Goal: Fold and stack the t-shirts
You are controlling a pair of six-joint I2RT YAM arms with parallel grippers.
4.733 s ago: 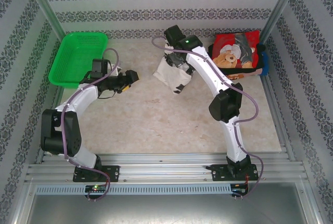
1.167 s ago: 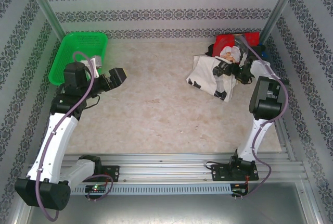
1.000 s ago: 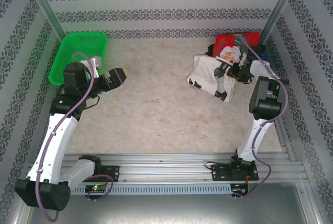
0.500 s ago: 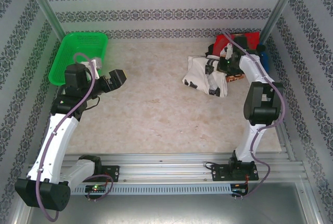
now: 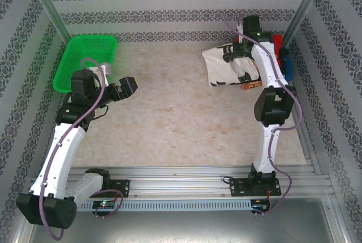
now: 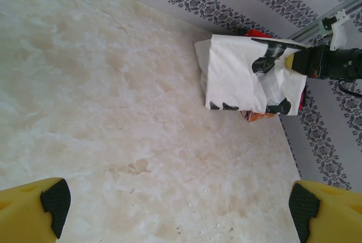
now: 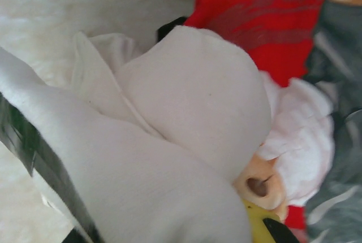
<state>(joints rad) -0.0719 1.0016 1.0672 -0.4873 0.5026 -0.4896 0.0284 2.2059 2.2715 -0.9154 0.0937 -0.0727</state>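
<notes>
I should move my right gripper over the stack's red edge (image 5: 277,42) toward the metal post and let go of the white t-shirt (image 5: 222,66), because the shirt still hangs partly over bare table.
A folded white t-shirt (image 5: 222,66) with black print hangs at the back right, and my right gripper (image 5: 233,52) is shut on its upper edge. In the left wrist view this shirt (image 6: 237,73) is held just above the table, in front of the stack. In the right wrist view white cloth (image 7: 169,141) bulges over one yellow finger (image 7: 257,220), above the red teddy-bear t-shirt (image 7: 254,22). Red (image 5: 277,42) and blue (image 5: 285,65) edges of the folded stack peek out behind the right arm. My left gripper (image 5: 128,87) is open and holds nothing, its fingertips (image 6: 54,198) far apart over bare table.
A green mesh basket (image 5: 85,62) stands at the back left, just behind the left arm. The patterned back wall and a metal post (image 5: 300,5) close in right behind the stack. Bare marbled tabletop (image 5: 169,118) lies between the arms.
The right arm has carried the white t-shirt to the right, towards the stack. The left arm has moved up and opened its gripper wider.
</notes>
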